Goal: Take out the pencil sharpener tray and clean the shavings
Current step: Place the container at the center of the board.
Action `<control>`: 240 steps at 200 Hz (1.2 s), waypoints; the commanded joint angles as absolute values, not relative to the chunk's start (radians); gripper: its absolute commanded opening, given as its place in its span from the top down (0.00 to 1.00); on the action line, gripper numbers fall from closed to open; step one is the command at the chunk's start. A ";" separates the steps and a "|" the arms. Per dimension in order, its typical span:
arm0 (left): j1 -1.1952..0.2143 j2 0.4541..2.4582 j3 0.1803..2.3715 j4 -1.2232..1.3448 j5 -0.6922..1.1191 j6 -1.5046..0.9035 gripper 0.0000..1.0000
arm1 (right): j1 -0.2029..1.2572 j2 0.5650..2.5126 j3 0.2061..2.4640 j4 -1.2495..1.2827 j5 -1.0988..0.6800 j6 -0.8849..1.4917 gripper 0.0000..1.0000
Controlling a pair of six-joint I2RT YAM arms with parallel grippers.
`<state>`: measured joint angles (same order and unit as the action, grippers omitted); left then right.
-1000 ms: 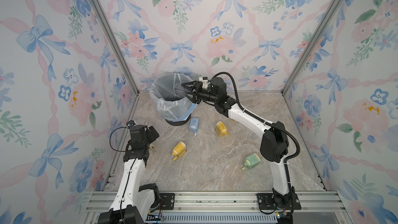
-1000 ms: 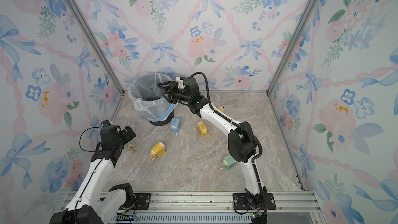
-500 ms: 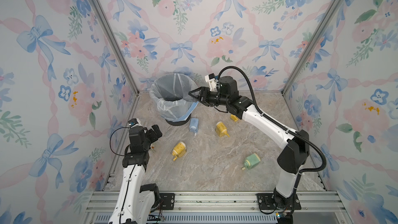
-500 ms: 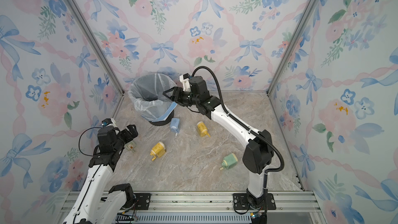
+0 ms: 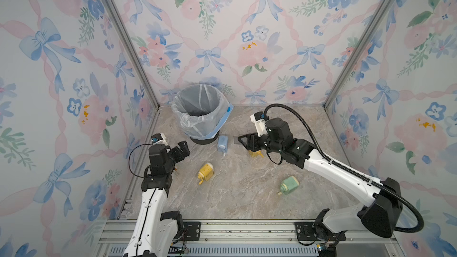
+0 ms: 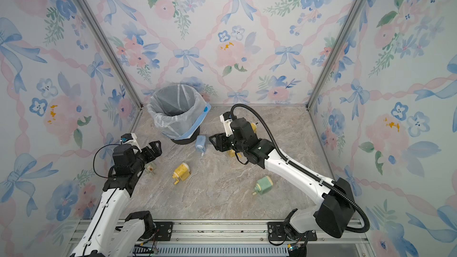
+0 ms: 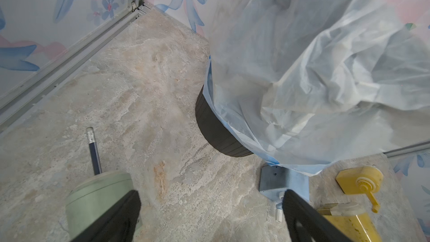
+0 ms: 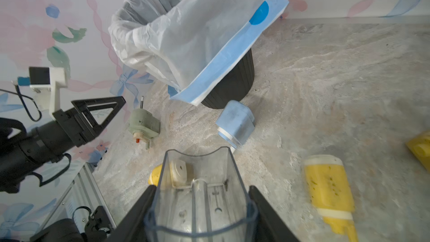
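My right gripper draws back and down next and releases the tray on the bare tabletop beside the front green sharpener, because that spot stands clear.
My right gripper is shut on a clear plastic sharpener tray, which holds only a few dark specks. In both top views this gripper hangs low over the table, right of the lined bin and close to a blue sharpener. A yellow sharpener lies beside the tray. My left gripper stands open and empty near the left wall, above a green sharpener with a pencil stuck in it.
Another yellow sharpener lies mid-table and another green one front right. A yellow sharpener sits under my right wrist. The bin's liner flap hangs over its right side. Walls enclose three sides.
My right arm has drawn back from the bin's rim, coming down and right over the table with the tray still held. The left arm has shifted slightly along the left wall.
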<state>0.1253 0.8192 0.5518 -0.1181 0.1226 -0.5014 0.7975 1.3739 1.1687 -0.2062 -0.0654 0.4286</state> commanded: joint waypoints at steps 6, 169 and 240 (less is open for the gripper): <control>0.098 0.822 0.540 -0.091 0.169 -0.507 0.02 | 0.866 1.293 1.067 -0.158 0.110 0.338 0.52; 0.076 0.907 0.537 -0.044 0.246 -0.532 0.02 | 1.333 1.202 0.564 0.238 0.705 0.398 0.50; 0.092 0.917 0.531 -0.031 0.270 -0.552 0.02 | 1.393 1.417 0.542 0.411 0.728 0.487 0.50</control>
<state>0.0990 0.9405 0.5461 -0.0525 0.2501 -0.5362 1.3560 1.3170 0.5690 0.2626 0.7086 0.4503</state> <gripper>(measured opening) 0.979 0.584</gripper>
